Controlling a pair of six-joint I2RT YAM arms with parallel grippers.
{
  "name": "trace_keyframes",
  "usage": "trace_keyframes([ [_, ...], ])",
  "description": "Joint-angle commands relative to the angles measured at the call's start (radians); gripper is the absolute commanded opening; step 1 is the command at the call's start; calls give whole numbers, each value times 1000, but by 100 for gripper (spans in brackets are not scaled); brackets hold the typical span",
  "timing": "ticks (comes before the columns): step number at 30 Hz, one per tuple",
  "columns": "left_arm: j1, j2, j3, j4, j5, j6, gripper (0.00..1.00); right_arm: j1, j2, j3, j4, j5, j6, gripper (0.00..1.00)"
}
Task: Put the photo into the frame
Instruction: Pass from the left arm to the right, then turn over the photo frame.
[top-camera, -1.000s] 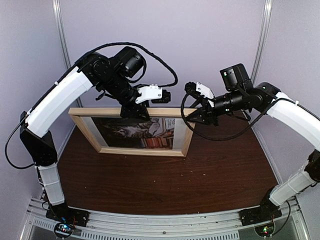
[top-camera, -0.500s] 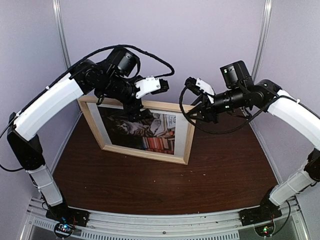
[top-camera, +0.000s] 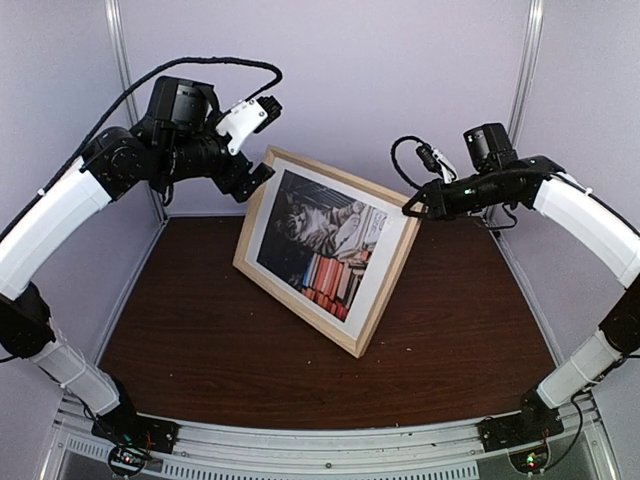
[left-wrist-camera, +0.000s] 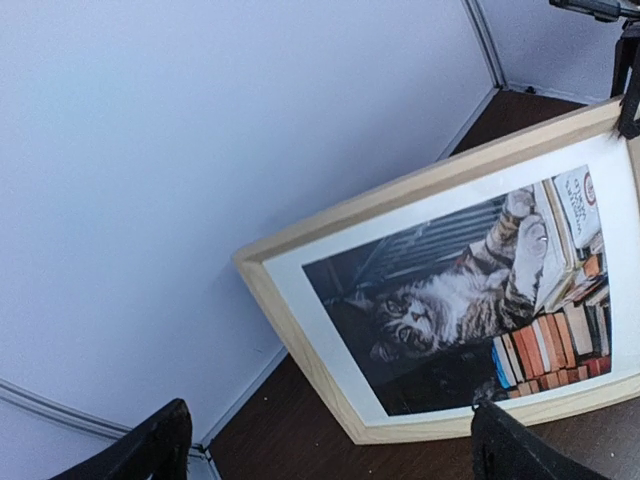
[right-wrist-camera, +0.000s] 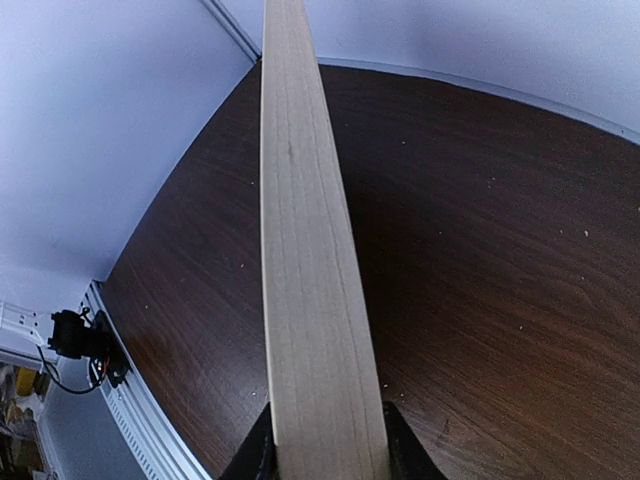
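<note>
The brown tabletop is bare below and back from my right gripper, so it will move down and back next, laying the frame (top-camera: 296, 313) flat to release it.
The light wood frame (top-camera: 296, 313) stands on edge on the brown table, leaning back and turned diagonally, its face toward the left. The photo (top-camera: 320, 245) of the grey tabby cat and red books sits inside it, within a white mat (top-camera: 268, 215). My right gripper (top-camera: 412, 208) is shut on the frame's upper right corner; the right wrist view shows the wood rail (right-wrist-camera: 310, 250) pinched between the black fingers (right-wrist-camera: 253, 455). My left gripper (top-camera: 248, 178) is open beside the upper left corner, not touching it. In the left wrist view the photo (left-wrist-camera: 460, 300) and frame (left-wrist-camera: 400, 190) lie beyond the spread left gripper (left-wrist-camera: 330, 450).
The dark brown table (top-camera: 200, 340) is enclosed by pale purple walls at the back and both sides. A metal rail (top-camera: 320, 445) carrying the arm bases runs along the near edge. The frame's lower edge rests about mid-table.
My left gripper opened, let go of the frame's top rail and drew back up and left. The right gripper swung the frame round, so it now stands diagonal.
</note>
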Motion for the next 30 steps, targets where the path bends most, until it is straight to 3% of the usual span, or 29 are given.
trace_keyframes([
  [1,12,-7,-86,76,-71,-101,98,-67,-41,-99,158,132,219,0],
  [14,69,-12,-420,129,37,-477,98,-97,-99,-466,427,131,502,0],
  [30,71,94,-583,242,157,-706,98,-96,-167,-813,680,158,735,23],
])
